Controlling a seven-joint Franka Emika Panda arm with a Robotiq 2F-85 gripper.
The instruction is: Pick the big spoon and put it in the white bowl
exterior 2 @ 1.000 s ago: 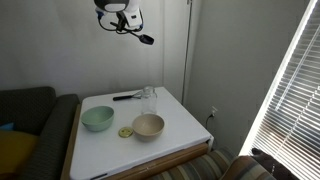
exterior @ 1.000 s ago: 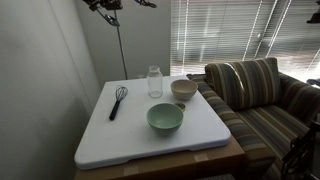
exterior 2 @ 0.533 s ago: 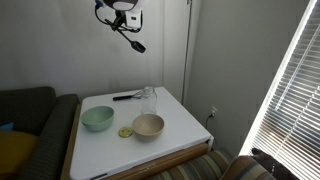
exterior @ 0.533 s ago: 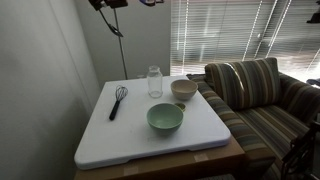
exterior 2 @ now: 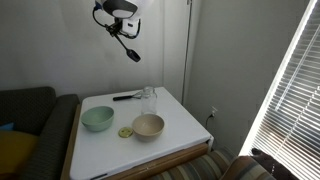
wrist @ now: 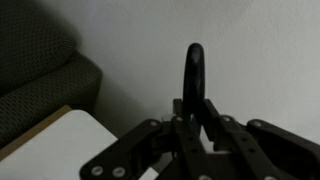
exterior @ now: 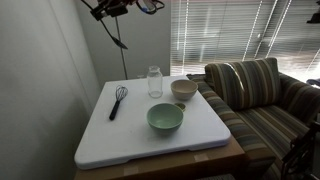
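The gripper carries the spoon across next, past the glass jar, and down over the open middle of the beige bowl (exterior: 183, 89) below and releases it.
My gripper (exterior 2: 121, 24) is high above the table's far side, shut on the big spoon (exterior 2: 130, 48), a slim all-black spoon that hangs down at a slant from the jaws. In the wrist view the spoon (wrist: 193, 72) stands up between the fingers of the gripper (wrist: 193, 110). In an exterior view the gripper (exterior: 115, 8) is at the top edge with the spoon (exterior: 114, 32) below it. The beige bowl (exterior: 183, 89) sits on the white table (exterior: 120, 140), far below; it also shows in an exterior view (exterior 2: 148, 126).
A pale green bowl (exterior: 165, 119) (exterior 2: 97, 119), a glass jar (exterior: 154, 81) (exterior 2: 148, 99) and a black-handled whisk (exterior: 118, 100) (exterior 2: 127, 96) are on the table. A small yellow disc (exterior 2: 125, 132) lies by the bowls. A striped sofa (exterior: 255, 95) and walls border the table.
The gripper has turned in the air. The spoon swung from pointing mostly sideways to hanging down at a slant. Nothing on the table moved.
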